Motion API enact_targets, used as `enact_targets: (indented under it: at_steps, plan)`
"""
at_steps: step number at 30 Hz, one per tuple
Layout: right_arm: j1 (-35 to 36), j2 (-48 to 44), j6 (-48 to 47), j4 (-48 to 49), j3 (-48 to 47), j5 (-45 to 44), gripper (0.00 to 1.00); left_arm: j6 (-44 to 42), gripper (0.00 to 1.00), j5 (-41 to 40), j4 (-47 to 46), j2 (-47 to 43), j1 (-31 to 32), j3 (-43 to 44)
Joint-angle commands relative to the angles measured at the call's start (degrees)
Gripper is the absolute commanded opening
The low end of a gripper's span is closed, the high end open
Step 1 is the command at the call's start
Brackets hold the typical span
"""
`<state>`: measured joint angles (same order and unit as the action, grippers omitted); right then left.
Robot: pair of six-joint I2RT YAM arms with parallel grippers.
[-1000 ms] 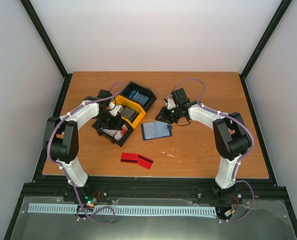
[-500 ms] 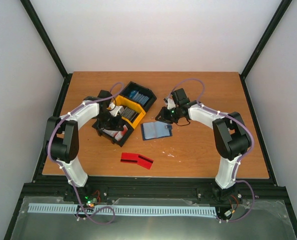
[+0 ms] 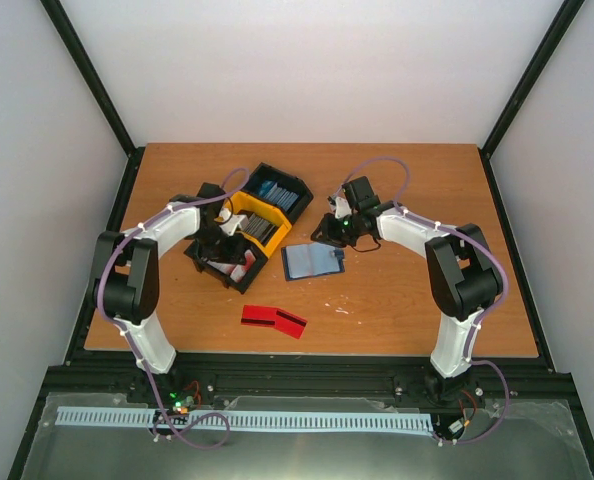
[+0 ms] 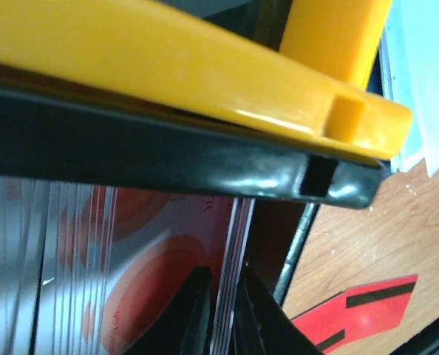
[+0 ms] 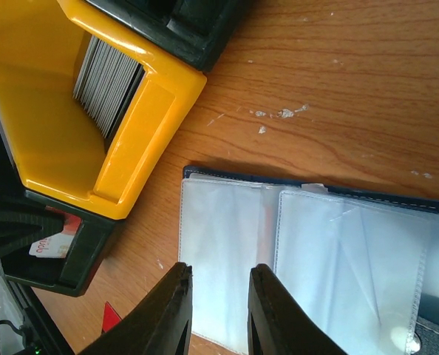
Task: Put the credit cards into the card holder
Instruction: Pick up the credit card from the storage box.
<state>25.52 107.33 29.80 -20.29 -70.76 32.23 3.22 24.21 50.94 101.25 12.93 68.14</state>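
Observation:
My left gripper lifts its cards up out of the black bin next and releases them above it to my right gripper, because that one is open and empty.
Two red credit cards with dark stripes lie overlapped on the table near the front. More credit cards stand packed on edge in the black bin. My left gripper reaches down into that bin, its fingers pinched on the edges of a few cards at the end of the stack. The card holder lies open on the wood, clear pockets up. My right gripper hovers just over its left pocket, nearly shut, holding nothing.
A yellow bin with grey cards sits against the black bin, and another black bin stands behind it. In the right wrist view the yellow bin lies just left of the holder. Bare wood surrounds the loose red cards.
My left gripper has shifted slightly inside the black bin among the standing cards. The right arm, the holder and the loose red cards have not moved.

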Motion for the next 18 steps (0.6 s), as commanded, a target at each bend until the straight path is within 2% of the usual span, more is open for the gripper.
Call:
enact_targets:
  at_steps: [1,3,10,15,18]
  plan:
    - [-0.29,0.55,-0.05,0.85,0.07,0.62,0.22,-0.93,0.04,-2.65,-0.58,0.82,0.17,0.59]
    - [-0.29,0.14,-0.28,1.27,0.19,1.05,0.22,-0.94,0.01,-5.31,-0.56,-0.20,0.17,1.16]
    - [-0.16,-2.24,-0.73,3.44,0.43,4.66,0.25,0.18,0.01,-11.48,0.01,-7.09,0.17,1.82]
    - [1.53,-4.53,-0.42,5.51,-0.15,7.90,0.38,1.69,0.01,-13.12,-0.50,-13.10,0.08,0.63]
    - [3.39,-5.63,0.83,7.74,-0.85,9.25,0.47,2.57,0.01,-9.89,-2.67,-16.96,-0.36,-0.18]
